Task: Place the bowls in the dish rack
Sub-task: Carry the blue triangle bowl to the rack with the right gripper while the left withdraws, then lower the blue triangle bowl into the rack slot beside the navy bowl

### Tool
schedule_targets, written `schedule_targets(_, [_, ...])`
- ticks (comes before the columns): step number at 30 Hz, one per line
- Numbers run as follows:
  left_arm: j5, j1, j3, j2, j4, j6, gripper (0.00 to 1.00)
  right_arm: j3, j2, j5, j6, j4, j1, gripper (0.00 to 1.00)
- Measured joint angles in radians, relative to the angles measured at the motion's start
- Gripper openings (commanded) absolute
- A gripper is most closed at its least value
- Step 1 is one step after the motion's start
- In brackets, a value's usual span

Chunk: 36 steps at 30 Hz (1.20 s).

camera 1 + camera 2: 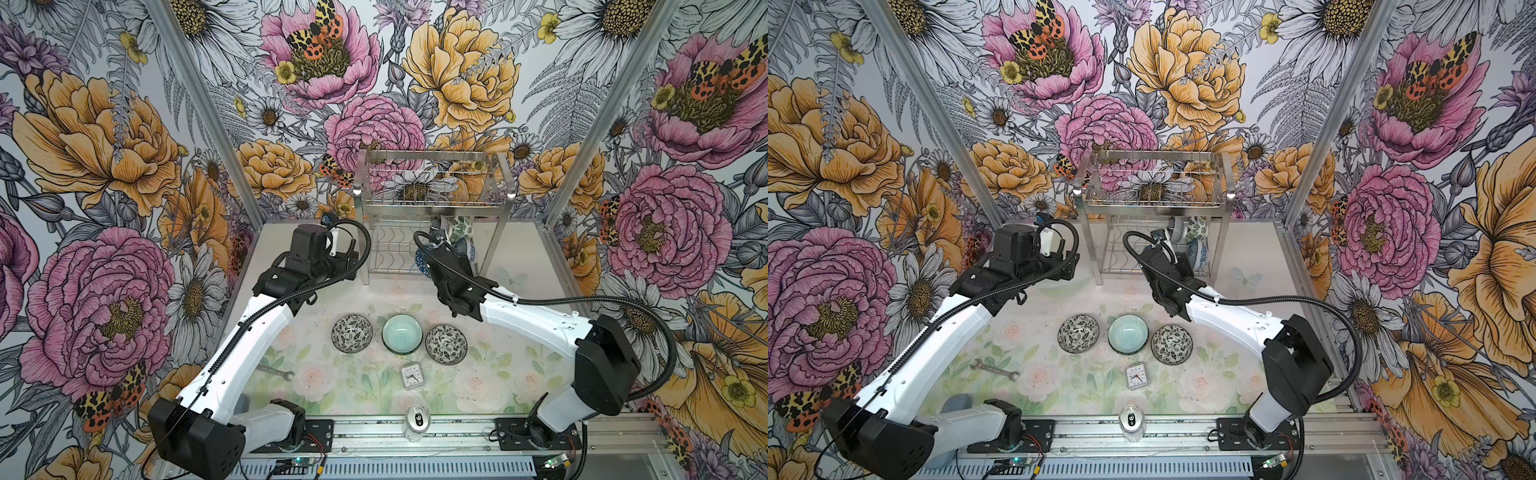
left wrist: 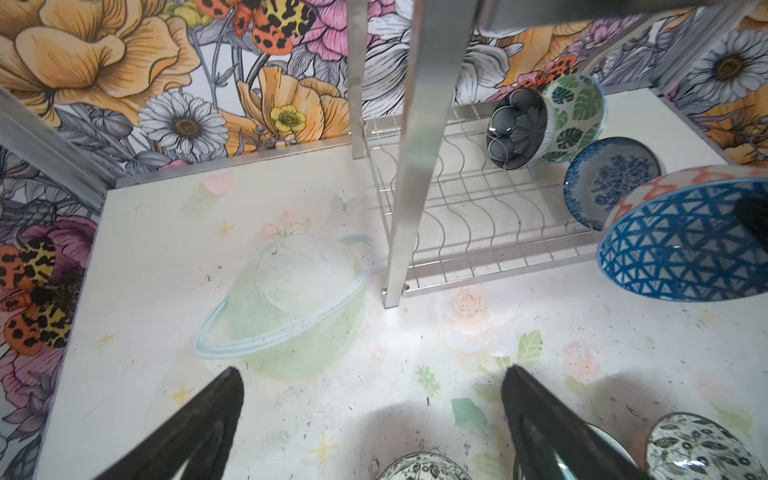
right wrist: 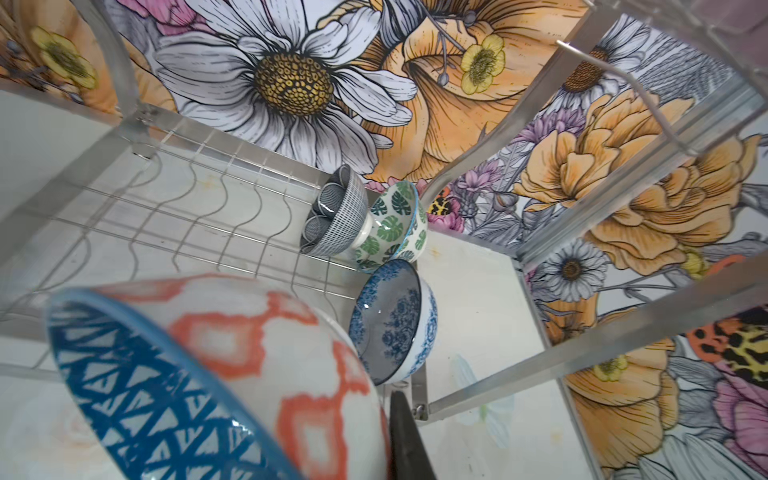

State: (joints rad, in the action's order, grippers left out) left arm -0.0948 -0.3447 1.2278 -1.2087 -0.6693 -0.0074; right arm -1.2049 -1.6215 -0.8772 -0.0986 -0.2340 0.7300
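Note:
My right gripper moves outward and down next and releases the blue triangle bowl on the wires [image 3: 318, 288] beside the blue floral bowl, as that spot is empty.
The steel dish rack [image 1: 432, 203] stands at the back of the table. On its lower wavy tier [image 2: 478, 216] a navy petal bowl [image 2: 517, 129], a green-leaf bowl [image 2: 575, 116] and a blue floral bowl [image 2: 611, 178] stand on edge. My right gripper [image 3: 390, 415] is shut on the wall of a blue triangle bowl [image 3: 232, 365] with white sides patterned in orange-red, tilted at the tier's front. My left gripper [image 2: 374, 386] hangs open and empty left of the rack. Two black-white leaf bowls [image 1: 352, 333] [image 1: 446, 344] flank a pale teal bowl [image 1: 402, 334] on the table.
A small square clock [image 1: 412, 376] lies in front of the three table bowls, and a drink can [image 1: 417, 422] stands at the front rail. A wrench [image 1: 994, 369] lies under the left arm. The rack's front-left leg [image 2: 409, 166] is close to my left gripper.

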Motion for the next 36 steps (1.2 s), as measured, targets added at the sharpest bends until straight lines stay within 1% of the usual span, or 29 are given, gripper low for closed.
schedule_targets(3, [0.006,0.009,-0.018,0.004,0.0,0.0,0.99,-0.053,-0.094,-0.1,0.072,-0.002,-0.003,0.0])
schedule_targets(8, [0.018,0.009,-0.02,0.012,0.001,0.0,0.99,-0.13,-0.229,-0.204,0.159,0.006,-0.022,0.0])
schedule_targets(12, [0.019,0.009,-0.02,0.02,0.005,-0.001,0.99,-0.166,-0.309,-0.261,0.227,0.05,-0.051,0.0])
schedule_targets(16, [0.026,0.015,-0.02,0.024,0.008,-0.001,0.99,-0.193,-0.403,-0.32,0.351,0.179,-0.077,0.0])
schedule_targets(22, [0.037,0.02,-0.02,0.024,0.008,-0.001,0.99,-0.247,-0.509,-0.354,0.478,0.291,-0.108,0.0])
schedule_targets(25, [0.041,0.022,-0.02,0.024,0.008,-0.001,0.99,-0.285,-0.542,-0.361,0.511,0.32,-0.122,0.0])
schedule_targets(31, [0.059,0.029,-0.02,0.024,0.008,-0.002,0.99,-0.362,-0.595,-0.367,0.534,0.333,-0.138,0.0])
schedule_targets(36, [0.063,0.029,-0.02,0.024,0.008,-0.002,0.99,-0.395,-0.631,-0.376,0.505,0.285,-0.14,0.0])
